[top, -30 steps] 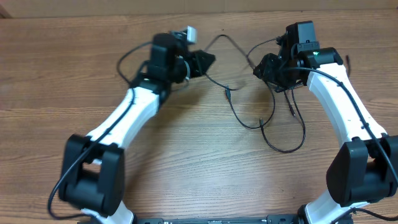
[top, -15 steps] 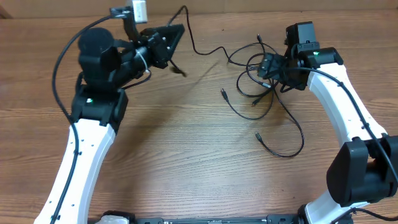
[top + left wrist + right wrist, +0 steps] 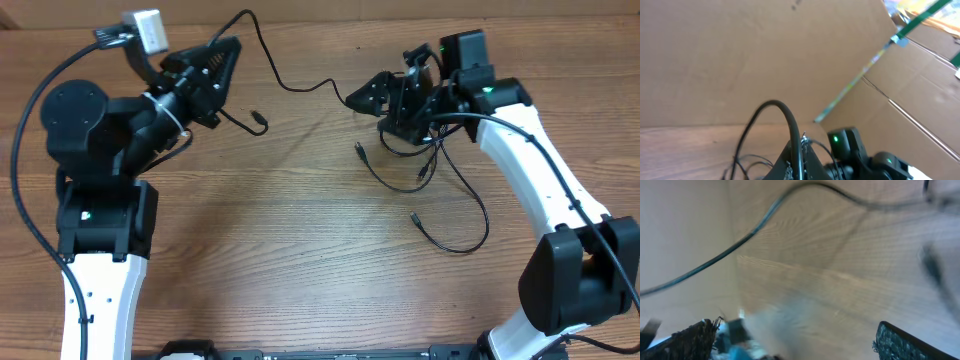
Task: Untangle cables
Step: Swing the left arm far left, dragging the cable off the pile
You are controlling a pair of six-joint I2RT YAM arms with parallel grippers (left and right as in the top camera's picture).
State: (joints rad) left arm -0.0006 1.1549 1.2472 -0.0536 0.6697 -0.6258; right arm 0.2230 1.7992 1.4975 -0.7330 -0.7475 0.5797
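I should move my left gripper across and down to bare tabletop on its left in the overhead view, to get the cable clear of the tangle.
My left gripper (image 3: pixel 231 46) is raised at the upper left and shut on one thin black cable (image 3: pixel 285 86). That cable arcs up from the jaws, then runs right toward my right gripper (image 3: pixel 378 90). A short plug end (image 3: pixel 258 122) dangles below the left gripper. In the left wrist view the cable (image 3: pixel 774 103) rises from between the closed fingers (image 3: pixel 812 165). The other cables (image 3: pixel 430 160) lie in a loose tangle under the right gripper. In the right wrist view the right gripper (image 3: pixel 795 340) stands wide open with nothing between its fingers, and a cable (image 3: pixel 765 215) crosses above.
One long loop of cable (image 3: pixel 465 240) trails toward the front on the wooden table (image 3: pixel 280 250). Loose plug ends (image 3: pixel 360 150) lie left of the tangle. Cardboard boxes (image 3: pixel 920 90) stand behind the table. The right arm's own thick wires (image 3: pixel 520 125) run along its white link.
The left arm has swung up and to the left, pulling its cable out of the tangle. The right gripper has opened wide, let go of the bundle, and turned left.
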